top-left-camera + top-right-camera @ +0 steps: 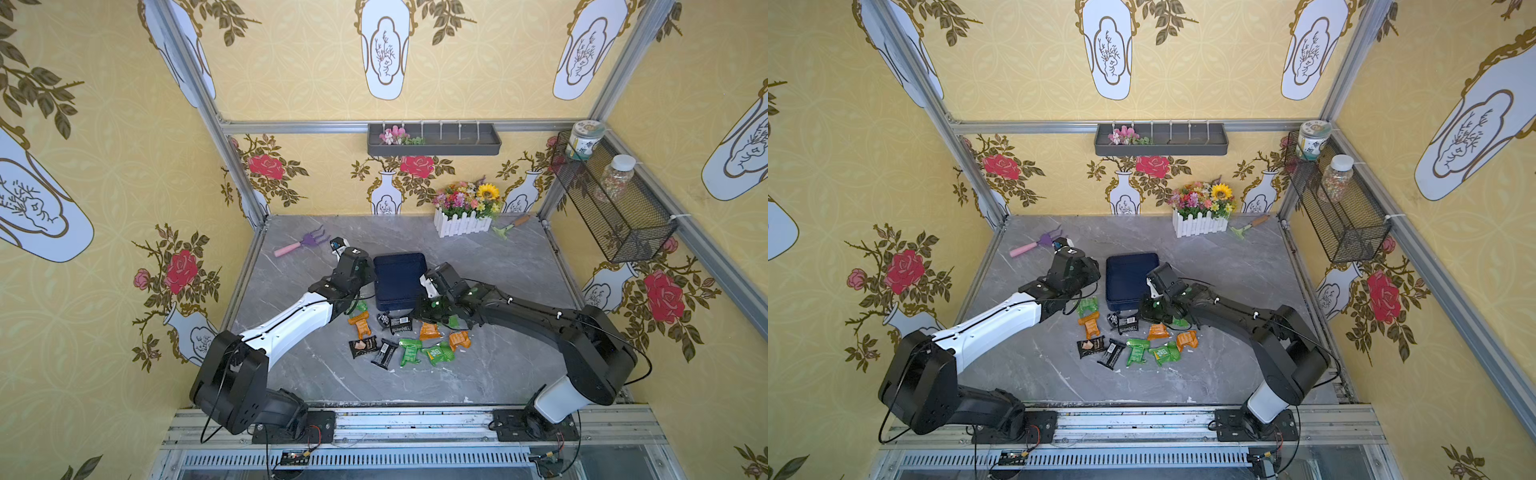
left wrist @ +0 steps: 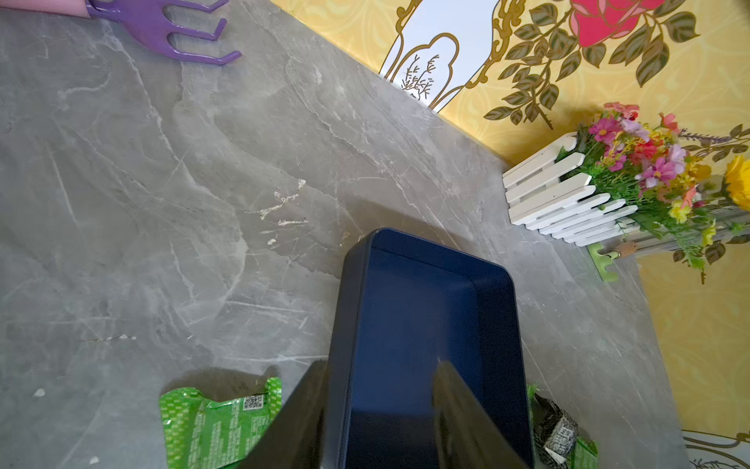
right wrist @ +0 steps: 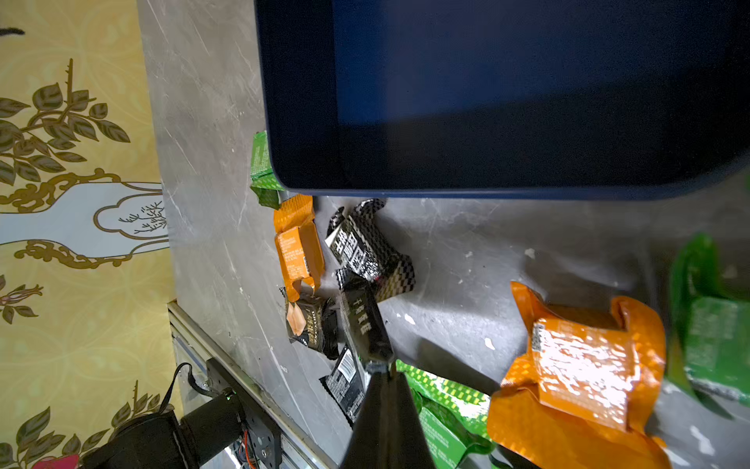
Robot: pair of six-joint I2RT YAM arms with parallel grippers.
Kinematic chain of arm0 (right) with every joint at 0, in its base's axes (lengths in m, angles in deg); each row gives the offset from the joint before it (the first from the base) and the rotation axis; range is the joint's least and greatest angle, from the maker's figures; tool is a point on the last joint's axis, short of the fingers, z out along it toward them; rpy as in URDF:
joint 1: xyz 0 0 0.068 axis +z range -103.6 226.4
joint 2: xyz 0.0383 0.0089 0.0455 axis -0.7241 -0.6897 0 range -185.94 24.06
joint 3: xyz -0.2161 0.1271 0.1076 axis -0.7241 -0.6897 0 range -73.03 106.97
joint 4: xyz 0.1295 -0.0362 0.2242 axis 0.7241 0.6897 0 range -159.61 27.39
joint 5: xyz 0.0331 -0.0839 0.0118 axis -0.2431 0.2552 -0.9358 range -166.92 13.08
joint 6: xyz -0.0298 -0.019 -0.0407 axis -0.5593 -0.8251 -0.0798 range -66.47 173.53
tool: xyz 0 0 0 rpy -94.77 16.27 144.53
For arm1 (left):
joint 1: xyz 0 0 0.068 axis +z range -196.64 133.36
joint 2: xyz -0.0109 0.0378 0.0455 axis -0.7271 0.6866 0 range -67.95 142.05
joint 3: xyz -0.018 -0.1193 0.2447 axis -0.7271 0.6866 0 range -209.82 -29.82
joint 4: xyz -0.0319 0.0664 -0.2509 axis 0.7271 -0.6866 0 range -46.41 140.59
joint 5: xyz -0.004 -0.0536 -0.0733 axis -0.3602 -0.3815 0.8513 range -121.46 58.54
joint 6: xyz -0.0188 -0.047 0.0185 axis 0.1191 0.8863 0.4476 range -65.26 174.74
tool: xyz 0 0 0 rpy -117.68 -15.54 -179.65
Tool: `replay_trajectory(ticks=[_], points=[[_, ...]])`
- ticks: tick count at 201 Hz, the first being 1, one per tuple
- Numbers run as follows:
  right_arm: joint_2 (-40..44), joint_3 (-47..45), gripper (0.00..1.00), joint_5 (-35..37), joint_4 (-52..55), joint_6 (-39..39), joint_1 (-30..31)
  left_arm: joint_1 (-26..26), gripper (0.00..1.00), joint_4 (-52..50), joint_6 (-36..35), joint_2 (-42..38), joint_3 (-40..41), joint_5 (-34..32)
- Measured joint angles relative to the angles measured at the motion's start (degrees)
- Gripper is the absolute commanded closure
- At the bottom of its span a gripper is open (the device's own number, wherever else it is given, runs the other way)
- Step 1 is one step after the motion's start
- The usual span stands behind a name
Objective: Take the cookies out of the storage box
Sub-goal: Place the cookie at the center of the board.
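Note:
My right gripper should next go down to the bare tabletop beside the nearest orange packet and release the black packet there, as that open patch is below its fingers.
The navy storage box (image 1: 397,276) sits mid-table, and both wrist views show its inside (image 2: 410,333) bare. The cookies lie on the table in front of it: green (image 1: 409,351), orange (image 1: 359,325) and black (image 1: 395,323) packets. One green packet (image 3: 261,166) lies just to the left of the box's front corner. My left gripper (image 2: 377,365) is open above the table at the box's left side, with both fingers outside it. My right gripper (image 3: 385,375) is shut low over the packets, with its tips at the end of a long black packet (image 3: 361,320). I cannot tell whether it pinches that packet.
A purple hand rake (image 1: 301,244) lies at the back left. A white picket planter of flowers (image 1: 463,216) and a green trowel (image 1: 509,227) stand at the back right. A grey tray (image 1: 434,139) and a wire basket (image 1: 615,208) with jars hang on the walls.

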Motion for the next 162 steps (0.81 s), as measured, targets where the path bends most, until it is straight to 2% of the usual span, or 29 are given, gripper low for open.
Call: replay_trajectory(ticks=[56, 152, 162], points=[[-0.1, -2.5, 1.00, 3.0, 0.8, -0.5, -0.5, 0.5, 0.54, 0.8, 2.0, -0.1, 1.4, 0.4], [-3.1, -1.9, 1.00, 5.2, 1.2, -2.1, -0.3, 5.7, 0.55, 2.9, 5.7, -4.2, 7.7, 1.5], [-3.2, -1.9, 0.91, 5.5, 1.4, -2.2, -0.3, 6.5, 0.55, 3.1, 6.6, -4.4, 8.3, 1.4]])
